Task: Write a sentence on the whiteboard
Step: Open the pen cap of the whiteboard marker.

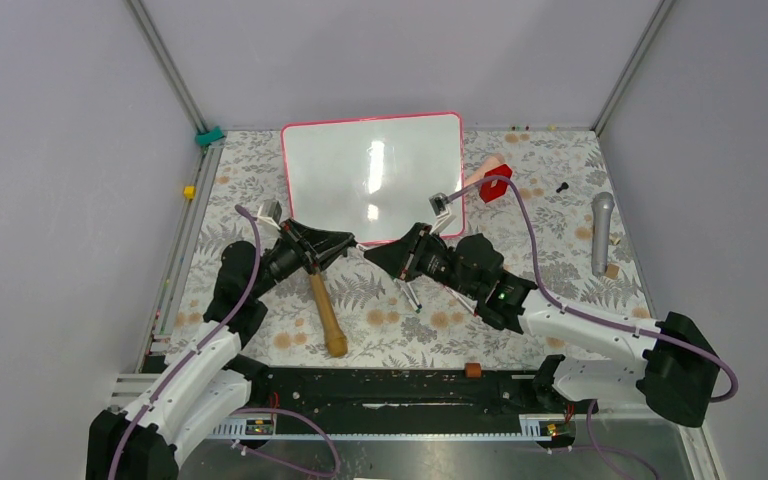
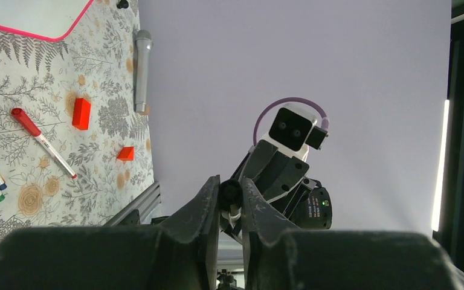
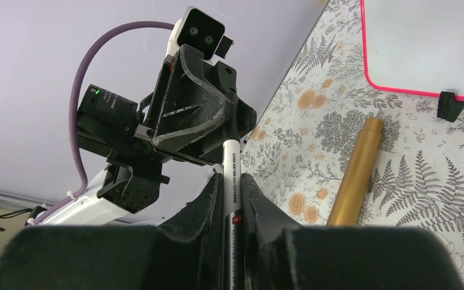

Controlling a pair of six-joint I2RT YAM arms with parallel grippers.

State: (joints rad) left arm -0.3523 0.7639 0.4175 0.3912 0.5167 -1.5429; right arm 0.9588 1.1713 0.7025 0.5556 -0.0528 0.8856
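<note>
I will pull the black cap away from my right gripper with my left gripper next, then tilt the cap down to the table beside loose markers.
The whiteboard point(image 1: 372, 175) lies flat at the back middle of the table, white with a pink-red frame, and shows only glare, no sentence. Its corner shows in the left wrist view point(image 2: 30, 15) and in the right wrist view point(image 3: 429, 42). My two grippers meet tip to tip just in front of the board's near edge. My right gripper point(image 1: 370, 251) point(image 3: 232, 187) is shut on the white barrel of a marker point(image 3: 232, 160). My left gripper point(image 1: 351, 243) point(image 2: 230, 194) is shut on that marker's black cap point(image 2: 230, 192).
A gold-handled tool point(image 1: 326, 310) point(image 3: 356, 172) lies below the left gripper. Loose markers point(image 1: 410, 295) point(image 2: 39, 140) lie under the right arm. A grey microphone point(image 1: 601, 230) point(image 2: 141, 69) lies at the right. Red pieces point(image 1: 494, 187) point(image 2: 81, 113) sit by the board's right edge.
</note>
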